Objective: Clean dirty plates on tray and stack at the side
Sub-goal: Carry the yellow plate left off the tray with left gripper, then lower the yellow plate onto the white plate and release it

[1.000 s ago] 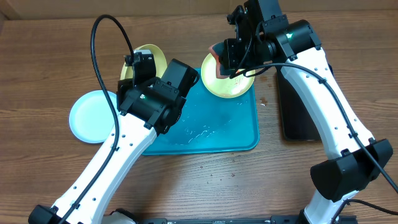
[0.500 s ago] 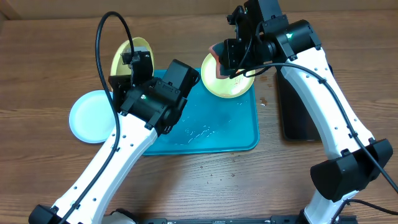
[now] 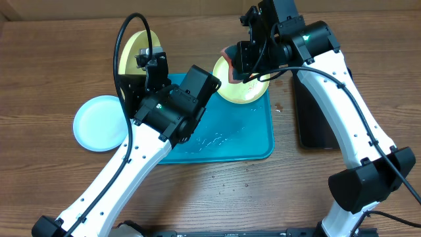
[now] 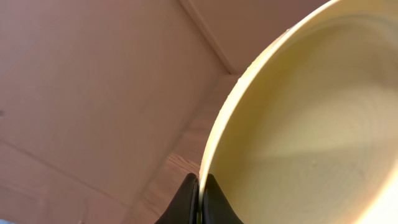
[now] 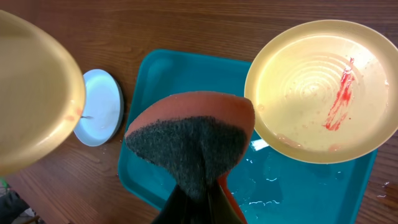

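I should level the tilted plate in my left gripper and move it down and to the left in the overhead view onto the pale blue-white plate (image 3: 99, 123), because that plate is beside the tray.
My left gripper (image 3: 146, 62) is shut on the rim of a pale yellow plate (image 3: 131, 45) and holds it tilted above the table beyond the turquoise tray's (image 3: 223, 141) far left corner. In the left wrist view the fingers (image 4: 200, 198) pinch the plate's (image 4: 311, 124) edge. A second pale yellow plate (image 3: 247, 92) with a red smear (image 5: 339, 99) lies on the tray's far right part. My right gripper (image 5: 199, 202) is shut on an orange sponge with a dark scouring face (image 5: 193, 140), held above that plate's left edge. The pale blue-white plate (image 3: 99, 123) lies on the table left of the tray.
A black rectangular tray (image 3: 316, 125) lies right of the turquoise tray, partly under my right arm. Water streaks (image 5: 273, 183) lie on the tray floor. A cardboard wall runs along the table's far edge (image 3: 197, 8).
My left gripper has carried the pale yellow plate leftward and farther away, off the tray's corner, and tipped it more upright. The right arm and sponge have not moved.
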`<state>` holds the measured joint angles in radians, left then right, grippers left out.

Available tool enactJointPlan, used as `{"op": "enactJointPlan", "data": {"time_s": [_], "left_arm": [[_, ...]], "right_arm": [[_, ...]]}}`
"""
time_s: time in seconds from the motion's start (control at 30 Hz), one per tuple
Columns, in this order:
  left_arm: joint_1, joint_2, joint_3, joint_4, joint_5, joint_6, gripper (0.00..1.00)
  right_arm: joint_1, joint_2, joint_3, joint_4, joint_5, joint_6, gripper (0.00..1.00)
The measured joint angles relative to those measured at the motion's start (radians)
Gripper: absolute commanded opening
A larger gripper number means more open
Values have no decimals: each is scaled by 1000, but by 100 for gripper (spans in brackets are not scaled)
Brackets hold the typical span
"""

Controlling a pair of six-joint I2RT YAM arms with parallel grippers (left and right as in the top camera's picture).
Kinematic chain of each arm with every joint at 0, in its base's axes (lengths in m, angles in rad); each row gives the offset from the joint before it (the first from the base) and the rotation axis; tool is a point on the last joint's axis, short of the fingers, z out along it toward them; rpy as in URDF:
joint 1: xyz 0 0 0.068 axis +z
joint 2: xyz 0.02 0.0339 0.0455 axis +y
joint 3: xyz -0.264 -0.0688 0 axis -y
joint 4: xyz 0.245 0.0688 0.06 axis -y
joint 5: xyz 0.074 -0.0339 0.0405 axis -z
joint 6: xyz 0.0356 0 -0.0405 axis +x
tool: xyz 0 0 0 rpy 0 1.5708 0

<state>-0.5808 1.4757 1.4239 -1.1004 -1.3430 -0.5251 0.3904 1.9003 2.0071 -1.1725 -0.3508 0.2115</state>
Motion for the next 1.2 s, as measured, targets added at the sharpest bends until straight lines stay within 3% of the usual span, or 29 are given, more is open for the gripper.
{"op": "enactJointPlan", "data": {"time_s": [0.3,0.47,0.63,0.93,1.2], "left_arm": [[113,0,0,-28,404,0,4],[326,0,0,-38,663,0,4],[623,0,-15,2,916,20,4],[1013,19,-239,255,1221,72,4],[1146,117,-324,399,1311,88,4]], "right_arm": [[0,0,0,-25,18,-3,4],[0,0,0,-25,19,-3,4],[0,0,0,-24,23,-3,4],[0,0,0,-25,26,-15,4],[0,0,0,-25,26,-23,4]]}}
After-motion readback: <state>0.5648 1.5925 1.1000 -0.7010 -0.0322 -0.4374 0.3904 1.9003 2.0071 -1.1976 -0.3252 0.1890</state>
